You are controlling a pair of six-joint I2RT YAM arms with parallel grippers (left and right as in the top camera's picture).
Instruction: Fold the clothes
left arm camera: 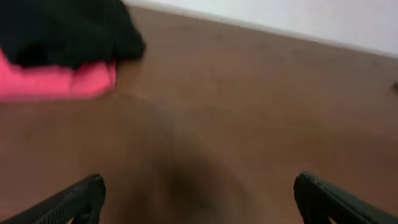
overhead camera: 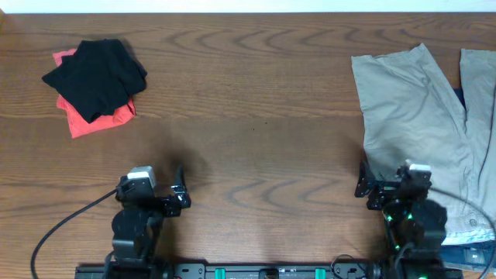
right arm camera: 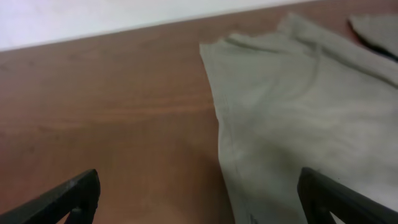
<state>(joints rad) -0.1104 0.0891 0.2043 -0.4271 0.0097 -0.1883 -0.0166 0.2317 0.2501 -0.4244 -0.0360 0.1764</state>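
The right gripper tips downward next and comes down onto the shorts' long edge (overhead camera: 365, 139) (right arm camera: 227, 157) beside the empty table.
The khaki-beige shorts (overhead camera: 418, 116) lie spread flat at the right of the table, and show in the right wrist view (right arm camera: 298, 124). A sliver of navy denim (overhead camera: 459, 97) peeks out between the two legs. A black piece (overhead camera: 97, 76) lies on an orange-red piece (overhead camera: 93, 122) at the far left; both show in the left wrist view, black (left arm camera: 62, 31) over orange-red (left arm camera: 56, 81). My left gripper (overhead camera: 180, 190) (left arm camera: 199, 202) is open and empty over bare table. My right gripper (overhead camera: 364, 180) (right arm camera: 199, 198) is open and empty, straddling the shorts' left edge.
The wooden table (overhead camera: 256, 93) runs to a white wall at the back. More light fabric and a label lie at the bottom right corner (overhead camera: 473, 252), beside the right arm's base. Cables trail from both arms at the front edge.
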